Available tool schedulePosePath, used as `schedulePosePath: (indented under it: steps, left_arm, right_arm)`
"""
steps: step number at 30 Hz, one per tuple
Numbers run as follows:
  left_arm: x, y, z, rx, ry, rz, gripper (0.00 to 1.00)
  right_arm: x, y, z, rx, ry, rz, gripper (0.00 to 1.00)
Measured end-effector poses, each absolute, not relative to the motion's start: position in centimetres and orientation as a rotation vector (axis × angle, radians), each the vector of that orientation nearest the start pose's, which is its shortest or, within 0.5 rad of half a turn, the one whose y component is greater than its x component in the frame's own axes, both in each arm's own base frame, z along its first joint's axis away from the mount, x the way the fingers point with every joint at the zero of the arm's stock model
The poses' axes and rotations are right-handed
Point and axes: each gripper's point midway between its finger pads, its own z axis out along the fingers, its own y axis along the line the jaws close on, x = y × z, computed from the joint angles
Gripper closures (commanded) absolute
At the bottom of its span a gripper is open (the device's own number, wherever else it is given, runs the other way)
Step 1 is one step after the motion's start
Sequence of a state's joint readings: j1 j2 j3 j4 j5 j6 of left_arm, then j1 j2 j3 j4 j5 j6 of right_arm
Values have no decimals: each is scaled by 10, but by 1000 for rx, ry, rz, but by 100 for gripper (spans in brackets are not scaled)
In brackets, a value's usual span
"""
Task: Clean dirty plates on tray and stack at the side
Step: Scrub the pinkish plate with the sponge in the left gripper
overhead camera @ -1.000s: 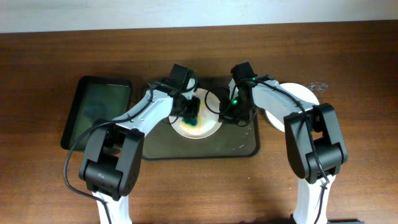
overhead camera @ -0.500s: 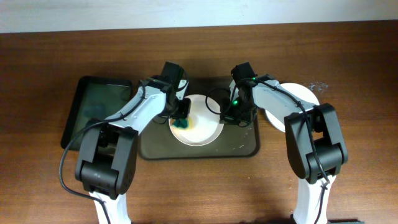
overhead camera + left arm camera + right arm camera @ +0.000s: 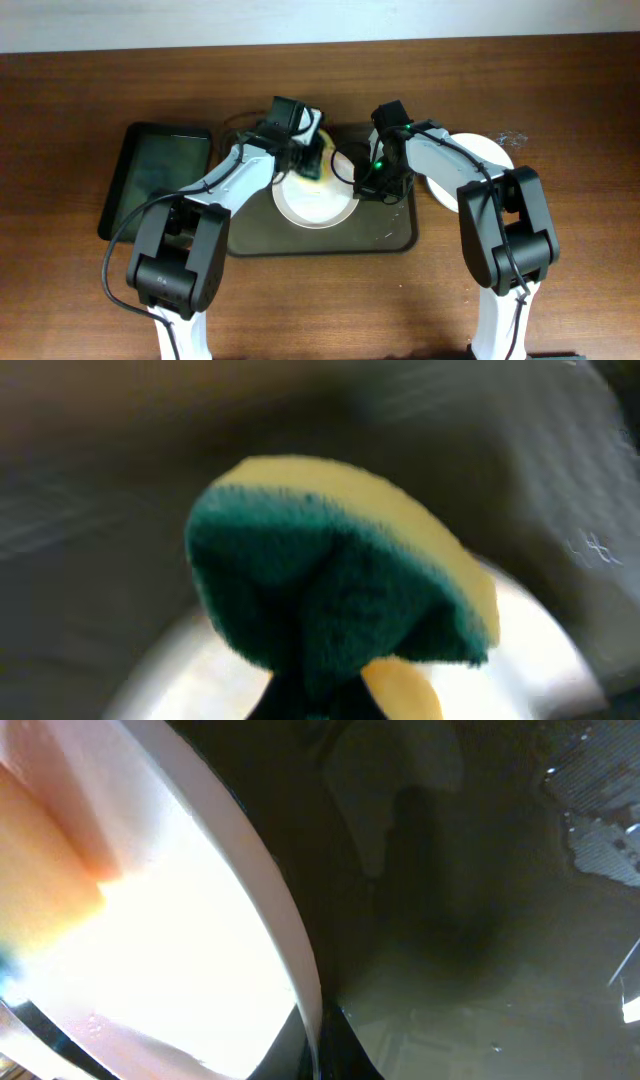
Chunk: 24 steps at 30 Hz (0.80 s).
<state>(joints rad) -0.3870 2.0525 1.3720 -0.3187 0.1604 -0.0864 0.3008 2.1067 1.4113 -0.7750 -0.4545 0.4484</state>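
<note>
My right gripper lifts and tilts next, moves over another white plate (image 3: 486, 152), which already sits beside the tray, and goes down to release the plate's rim.
A white plate (image 3: 315, 203) lies on the dark brown tray (image 3: 385, 238). My left gripper (image 3: 311, 157) is shut on a green-and-yellow sponge (image 3: 314, 163) over the plate's far rim. The left wrist view shows the sponge (image 3: 330, 580) pinched between the jaws, with the plate (image 3: 535, 660) below it. My right gripper (image 3: 366, 186) is shut on the plate's right rim, and the right wrist view shows the rim (image 3: 290, 945) running into the jaws. Another white plate (image 3: 475, 168) sits on the table right of the tray. A third plate cannot be made out.
A narrow black tray (image 3: 155, 180) lies on the table left of the brown tray. Cables run over the brown tray's far edge between the two arms. The wooden table (image 3: 320, 310) stretches in front.
My left gripper has swept the sponge from the plate's left side up to its far rim. The right arm has not moved.
</note>
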Motion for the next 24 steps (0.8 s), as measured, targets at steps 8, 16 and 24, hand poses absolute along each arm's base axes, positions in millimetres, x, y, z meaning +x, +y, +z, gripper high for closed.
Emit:
schedulePosePath:
  steps: [8, 16, 24]
  left_arm:
    - [463, -149, 31, 193, 2588, 147, 100]
    - [434, -127, 30, 117, 2729, 270, 100]
    - [463, -108, 106, 28, 2734, 230, 100]
  right_arm:
    - [366, 193, 3, 184, 3113, 737, 96]
    - [364, 197, 3, 156, 3114, 742, 96]
    - [363, 196, 3, 171, 3124, 738, 96]
